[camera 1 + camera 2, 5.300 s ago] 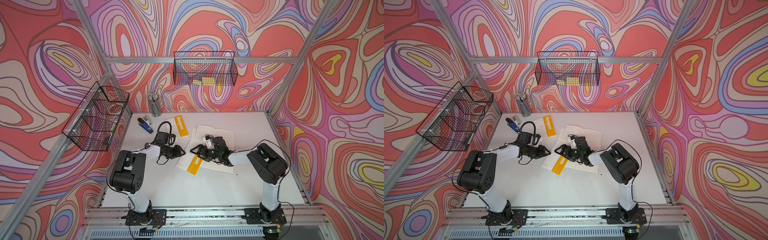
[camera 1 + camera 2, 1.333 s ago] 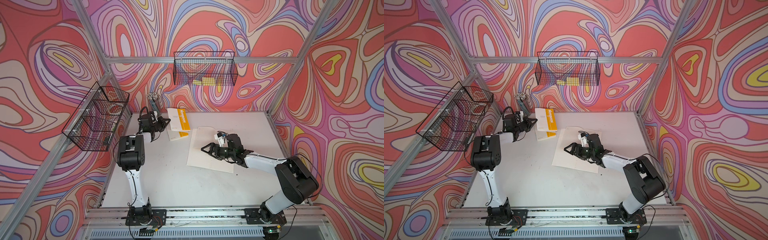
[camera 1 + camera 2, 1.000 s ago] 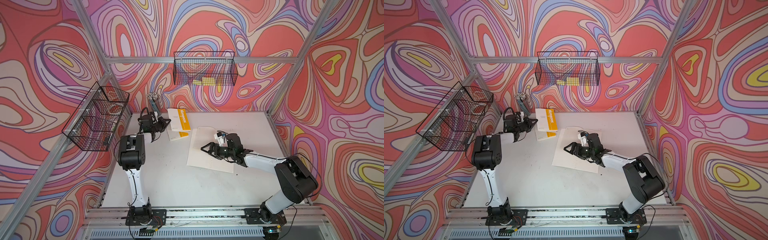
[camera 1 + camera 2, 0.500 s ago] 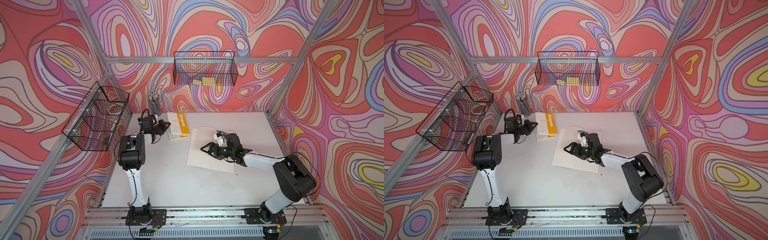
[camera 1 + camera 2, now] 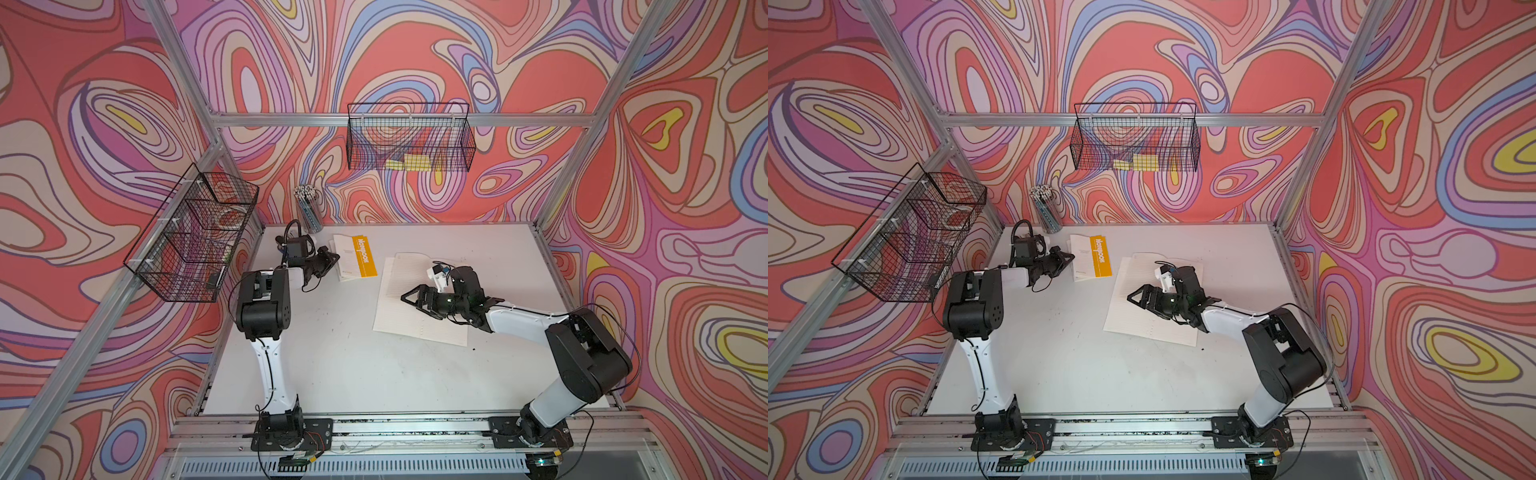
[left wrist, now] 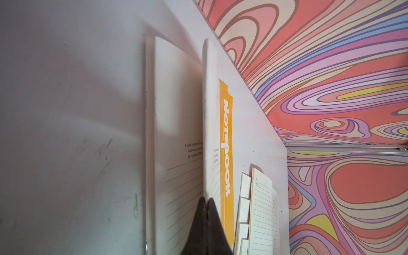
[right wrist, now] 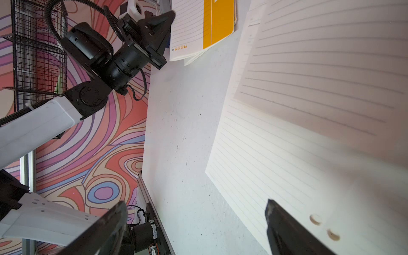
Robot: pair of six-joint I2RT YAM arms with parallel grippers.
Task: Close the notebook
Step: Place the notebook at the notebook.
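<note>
The robot's left gripper will move down toward the closed notebook below and release the edge of the notebook (image 6: 210, 123) it holds, since the held notebook still stands raised over the other one.
The notebook (image 5: 355, 258) (image 5: 1090, 257) is white with an orange band and lies at the back left of the table. Its held edge (image 6: 210, 123) stands slightly raised over another closed notebook (image 6: 176, 154) below. My left gripper (image 5: 331, 263) (image 5: 1066, 258) (image 6: 207, 201) is shut, and the upper notebook's edge runs in between its fingertips. The right wrist view shows that gripper against the notebook's (image 7: 198, 28) edge. My right gripper (image 5: 414, 300) (image 5: 1138, 297) (image 7: 196, 218) stands open and empty, low over the loose lined sheets (image 5: 415, 320) (image 7: 287, 154).
A pencil cup (image 5: 308, 210) stands just behind the left gripper. Wire baskets hang on the back wall (image 5: 409, 141) and the left wall (image 5: 195, 232). The lined sheets have punched holes and cover the table's middle right.
About five seconds ago both grippers worked mid-table by the sheets. Over the last second the left gripper has eased down with the upper notebook, which has come down lower. The right arm has barely moved.
</note>
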